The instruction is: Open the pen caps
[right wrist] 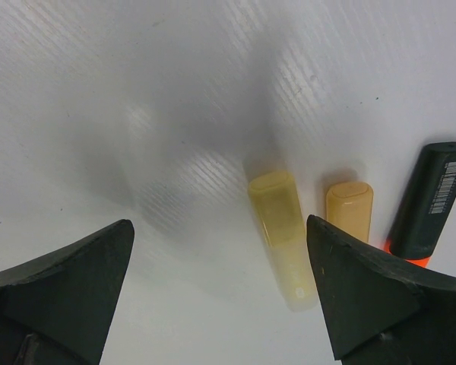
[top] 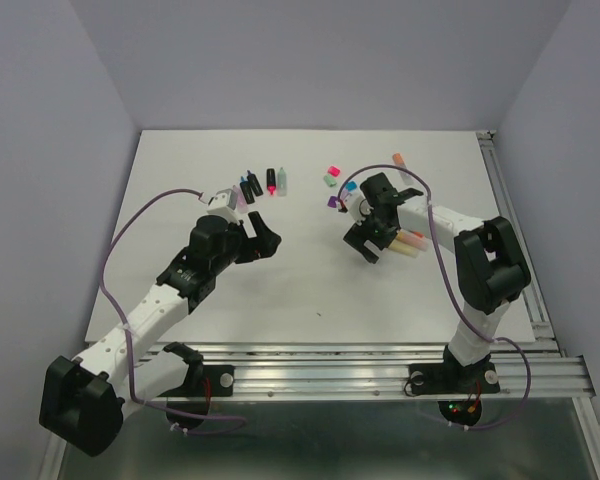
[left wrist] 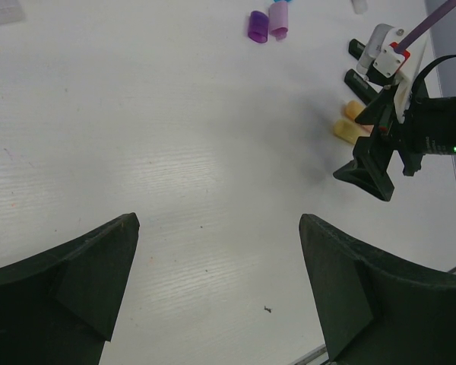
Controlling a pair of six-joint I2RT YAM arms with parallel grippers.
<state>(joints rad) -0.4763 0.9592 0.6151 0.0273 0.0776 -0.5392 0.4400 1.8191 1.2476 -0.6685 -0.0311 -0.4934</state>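
Observation:
My right gripper is open with the pastel yellow pen (right wrist: pixel 283 239) off-centre between its fingers, so next it should lower and shift toward the orange pen, onto the yellow cap.
My right gripper (top: pixel 372 246) is open and empty, low over the table. In the right wrist view (right wrist: pixel 220 293) a pastel yellow pen (right wrist: pixel 283 239) with its yellow cap on lies just inside the right finger. An orange pen (right wrist: pixel 349 211) and a black pen (right wrist: pixel 430 199) with an orange end lie beyond that finger. My left gripper (top: pixel 262 236) is open and empty over bare table (left wrist: pixel 213 175). Loose pen caps, purple (left wrist: pixel 258 26) and lilac (left wrist: pixel 278 20), lie far ahead of it. More caps (top: pixel 331 176) lie at the back centre.
Several black-barrelled pens (top: pixel 271 180) lie in a row behind the left gripper. An orange-tipped piece (top: pixel 398 158) lies at the back right. The right gripper's body (left wrist: pixel 380 156) shows in the left wrist view, with yellow pens (left wrist: pixel 348 131) beside it. A metal rail (top: pixel 520 250) runs along the table's right edge.

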